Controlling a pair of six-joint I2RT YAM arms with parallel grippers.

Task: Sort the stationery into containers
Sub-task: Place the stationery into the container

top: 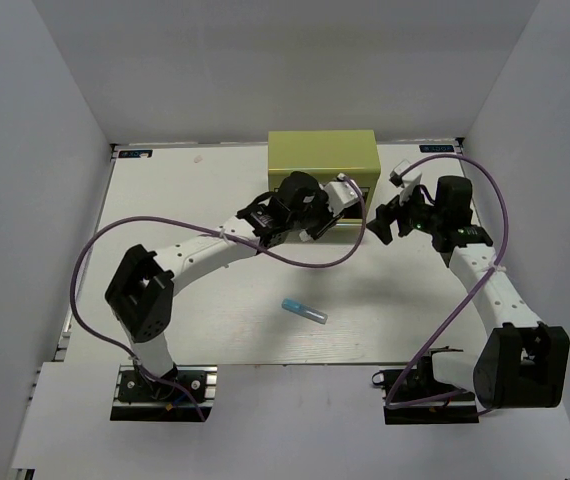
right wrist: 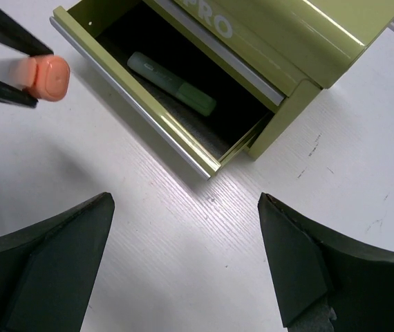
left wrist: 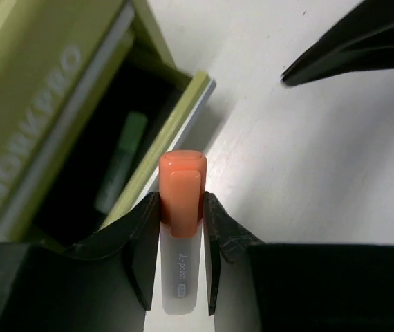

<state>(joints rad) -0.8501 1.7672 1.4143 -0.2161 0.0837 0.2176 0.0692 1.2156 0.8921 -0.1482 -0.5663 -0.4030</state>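
The orange-capped highlighter should next go outward over the open drawer's front edge and be released by my left gripper, as that drawer lies outward and holds the mint-green highlighter [right wrist: 171,83].
My left gripper [left wrist: 181,202] is shut on an orange-capped highlighter [left wrist: 182,187] with a frosted white body, held just in front of the open lower drawer [left wrist: 176,124] of the lime-green toolbox [top: 323,155]. A mint-green highlighter [right wrist: 171,83] lies inside that drawer [right wrist: 135,114]. The orange cap [right wrist: 45,77] also shows at the left of the right wrist view. My right gripper [right wrist: 184,200] is open and empty over bare table by the drawer's right corner. A light-blue highlighter [top: 304,311] lies on the table in front of both arms.
The toolbox stands at the back middle of the white table [top: 205,200], against the rear wall. The two grippers [top: 350,195] [top: 380,222] are close together in front of the drawer. Purple cables loop over both arms.
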